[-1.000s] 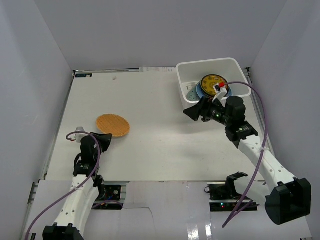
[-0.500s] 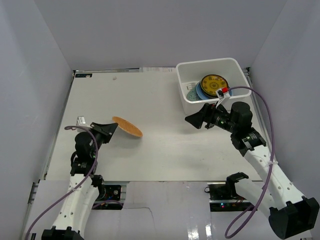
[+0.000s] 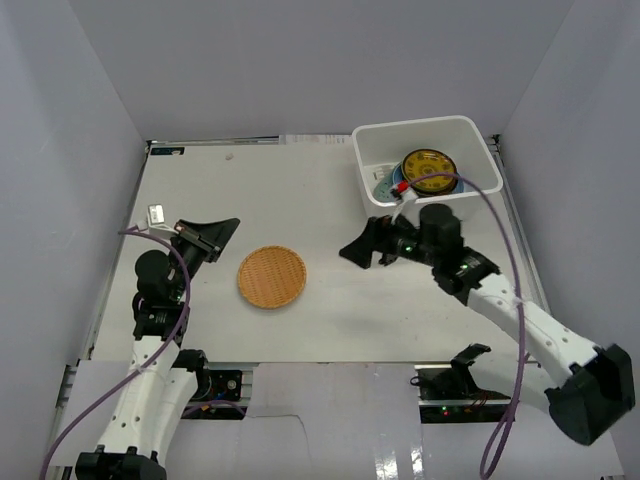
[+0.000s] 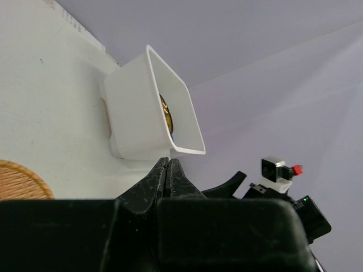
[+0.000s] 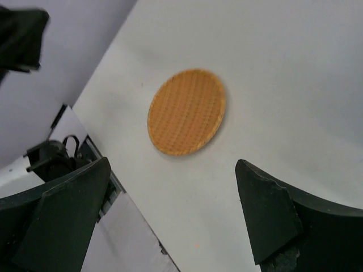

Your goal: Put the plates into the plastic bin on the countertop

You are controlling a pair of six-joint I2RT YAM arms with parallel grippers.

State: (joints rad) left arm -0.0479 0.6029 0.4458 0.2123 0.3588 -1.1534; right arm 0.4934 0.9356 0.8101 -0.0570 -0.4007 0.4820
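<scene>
The orange plate's rim facing my right gripper is clear and nearest, so my right gripper moves down to the left in the top view onto it next.
The woven-look orange plate lies flat on the countertop, left of centre. It also shows in the right wrist view and at the left edge of the left wrist view. My left gripper is shut and empty, raised to the left of the plate; its tips are pressed together. My right gripper is open and empty, to the right of the plate and facing it. The white plastic bin at the back right holds the patterned yellow plate on top of a light blue plate.
Grey walls enclose the countertop on three sides. The bin stands close to the right wall. The near table edge with dark mounts lies just below the orange plate. Purple cables trail from both arms.
The left gripper lifted the orange plate, carried it right and let it go; it now lies flat nearer the centre. The right arm swung left from the bin toward the plate.
</scene>
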